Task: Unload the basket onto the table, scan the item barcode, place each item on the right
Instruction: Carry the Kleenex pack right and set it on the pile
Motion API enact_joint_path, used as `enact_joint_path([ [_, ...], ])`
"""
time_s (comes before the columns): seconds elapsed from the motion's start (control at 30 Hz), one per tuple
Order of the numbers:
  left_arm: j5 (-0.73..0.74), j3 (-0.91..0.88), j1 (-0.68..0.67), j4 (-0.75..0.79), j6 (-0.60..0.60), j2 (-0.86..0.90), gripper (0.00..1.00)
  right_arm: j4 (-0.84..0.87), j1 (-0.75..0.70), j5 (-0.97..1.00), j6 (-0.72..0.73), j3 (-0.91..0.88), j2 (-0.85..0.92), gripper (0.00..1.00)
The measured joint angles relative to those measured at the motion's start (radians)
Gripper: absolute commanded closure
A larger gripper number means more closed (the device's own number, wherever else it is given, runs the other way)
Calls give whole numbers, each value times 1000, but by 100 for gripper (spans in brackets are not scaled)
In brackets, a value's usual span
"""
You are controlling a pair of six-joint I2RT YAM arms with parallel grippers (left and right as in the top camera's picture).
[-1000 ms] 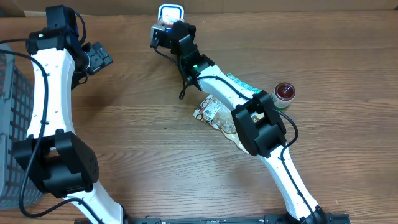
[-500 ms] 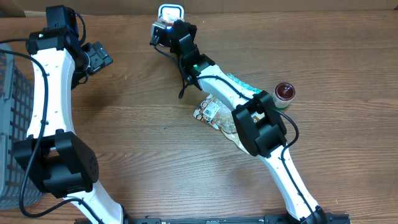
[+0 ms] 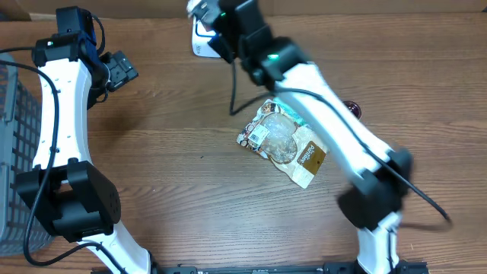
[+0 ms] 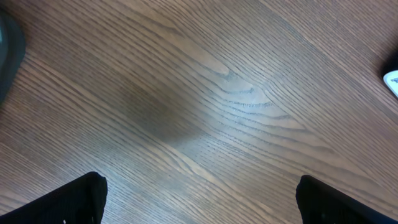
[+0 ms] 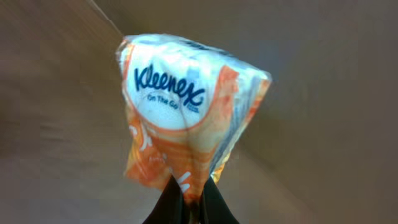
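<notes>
My right gripper comes back and down over the snack bag's far edge and opens next, since the pack [image 5: 186, 106] hangs up by the scanner, away from the bag.
An orange and white Kleenex tissue pack [image 5: 186, 106] hangs in the air, pinched at its lower edge by my right gripper [image 5: 191, 202], which is shut on it. From overhead that gripper [image 3: 207, 14] is raised at the table's far edge, blurred, just above a white and blue scanner [image 3: 199, 44] that the arm partly hides. No barcode shows on the pack's visible face. My left gripper [image 3: 122, 70] hovers over bare wood at the far left, open, its dark fingertips [image 4: 81, 196] wide apart with nothing between them.
A clear snack bag with a brown label [image 3: 285, 141] lies in the middle of the table. A green-lidded jar [image 3: 352, 108] sits lid down to its right, mostly hidden by the right arm. A grey mesh basket [image 3: 11, 152] stands at the left edge.
My right arm has lifted high off the table and swung, carrying the tissue pack up above the scanner and uncovering the snack bag. The left arm has not moved.
</notes>
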Motion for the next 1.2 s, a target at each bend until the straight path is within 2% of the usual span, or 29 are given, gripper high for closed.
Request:
enact_joint_path([
  [0.17,0,0,0,0,0,0,0,-383,-53,-66,293,19,-179,96],
  [0.27,0,0,0,0,0,0,0,-571,-114,-90,398,13,-193,96],
  [0.37,0,0,0,0,0,0,0,-654,-173,-129,451,-42,-171,96],
  [0.63,0,0,0,0,0,0,0,-562,-292,-257,505,-390,-109,96],
  [0.67,0,0,0,0,0,0,0,-551,-300,-268,508,-419,-107,94],
  [0.73,0,0,0,0,0,0,0,-534,-315,-288,511,-467,-104,82],
  [0.87,0,0,0,0,0,0,0,-528,-334,-313,525,-487,-104,60],
  [1.2,0,0,0,0,0,0,0,-591,-337,-335,523,-417,-119,54],
])
